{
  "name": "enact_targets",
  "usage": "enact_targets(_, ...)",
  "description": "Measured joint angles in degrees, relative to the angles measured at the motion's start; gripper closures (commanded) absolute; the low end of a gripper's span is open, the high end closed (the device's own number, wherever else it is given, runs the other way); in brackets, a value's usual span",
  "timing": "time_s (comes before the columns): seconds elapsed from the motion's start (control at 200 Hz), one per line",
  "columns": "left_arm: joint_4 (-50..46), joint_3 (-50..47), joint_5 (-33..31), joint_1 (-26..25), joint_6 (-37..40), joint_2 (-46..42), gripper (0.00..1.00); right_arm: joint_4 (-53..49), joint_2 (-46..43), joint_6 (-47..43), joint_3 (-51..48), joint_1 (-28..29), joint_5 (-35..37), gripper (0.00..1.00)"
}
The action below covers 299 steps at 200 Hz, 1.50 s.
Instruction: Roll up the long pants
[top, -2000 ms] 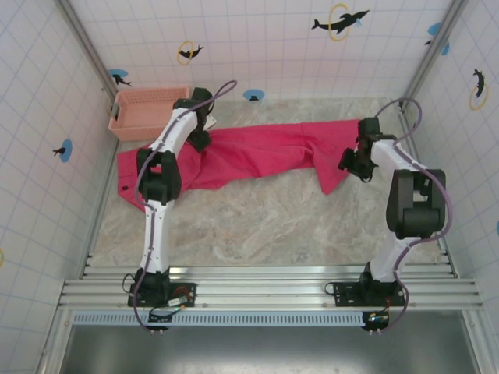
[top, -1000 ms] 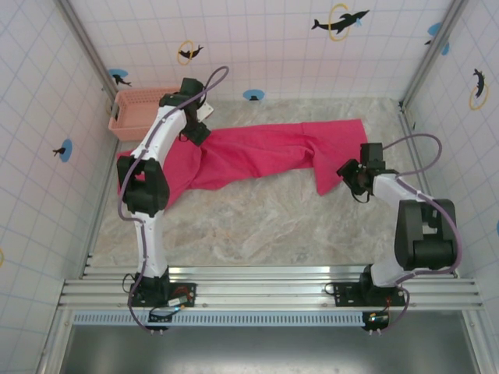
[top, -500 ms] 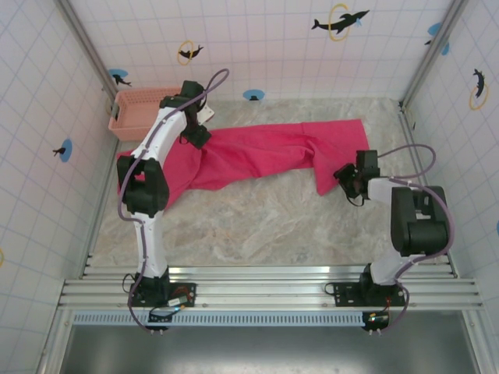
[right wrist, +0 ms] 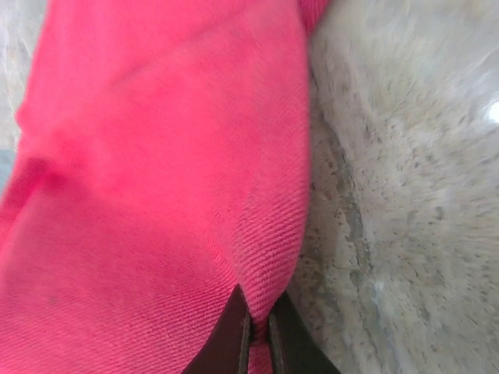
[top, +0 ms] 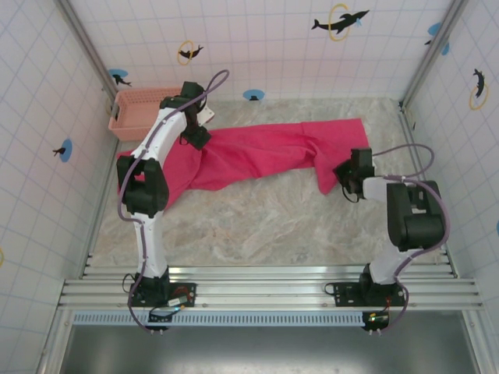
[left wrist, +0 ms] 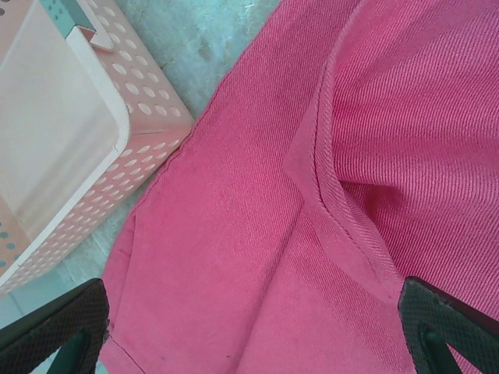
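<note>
I should pull the pinched fold in my right gripper away from my base before I release it over the end of the far leg.
The long pants [top: 257, 156] lie spread across the back of the table, bright magenta-pink, waist end at the left and leg ends at the right. My right gripper [top: 343, 181] sits low at the hem of the near leg and is shut on a fold of the pants [right wrist: 156, 179], the cloth pinched between its dark fingertips [right wrist: 234, 343]. My left gripper [top: 199, 134] hovers over the waist end, open wide. Its two fingertips [left wrist: 54, 327] frame the pants [left wrist: 312, 234] at the bottom corners of the left wrist view, with nothing held.
A pale salmon-pink slotted basket [top: 144, 111] stands at the back left, just beyond the pants' waist; its wall [left wrist: 101, 156] lies close to my left gripper. Tiled walls close the sides and back. Bare marble table [top: 257, 226] stretches in front of the pants.
My right gripper slid left and down onto the near leg's hem and shut on the cloth. The left arm reached a little farther back, then held still.
</note>
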Motion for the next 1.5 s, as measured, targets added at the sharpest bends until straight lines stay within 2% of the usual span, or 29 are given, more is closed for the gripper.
enact_targets(0.11,0.37,-1.01,0.09,0.0,0.02,-0.63,0.03,-11.19,-4.85,-6.56,10.4,0.94,7.82,1.0)
enact_targets(0.25,0.87,-1.57,0.28,0.0,0.02,-0.92,0.02,-18.49,-4.59,-14.88,27.3,1.05,14.62,1.0)
enact_targets(0.37,0.96,-1.64,0.63,0.0,0.02,-0.92,0.02,-22.1,0.87,-20.06,38.66,-0.13,17.86,1.0)
enact_targets(0.5,0.94,-1.64,0.57,0.0,0.02,-0.92,0.03,-25.51,11.04,-22.69,45.68,-1.79,18.73,1.0)
enact_targets(0.686,0.04,-1.29,-0.09,0.0,0.0,-0.35,0.03,-30.62,24.9,-23.69,51.06,-3.37,18.47,1.0)
enact_targets(0.826,-1.18,-0.98,-1.07,0.0,-0.44,1.22,0.03,-33.99,29.38,-23.63,53.81,-3.98,19.1,1.0)
enact_targets(1.091,-0.2,-3.58,-1.81,0.28,-1.05,0.68,0.02,-35.69,31.98,-24.28,59.08,-5.33,20.44,1.0)
enact_targets(1.236,0.31,-7.5,-1.79,1.79,-1.07,-1.07,0.03,-36.02,32.17,-25.59,59.19,-6.69,20.79,1.0)
enact_targets(1.496,0.96,-7.69,-1.77,3.26,-1.49,-1.79,0.03,-35.52,32.17,-28.89,60.08,-7.17,20.59,1.0)
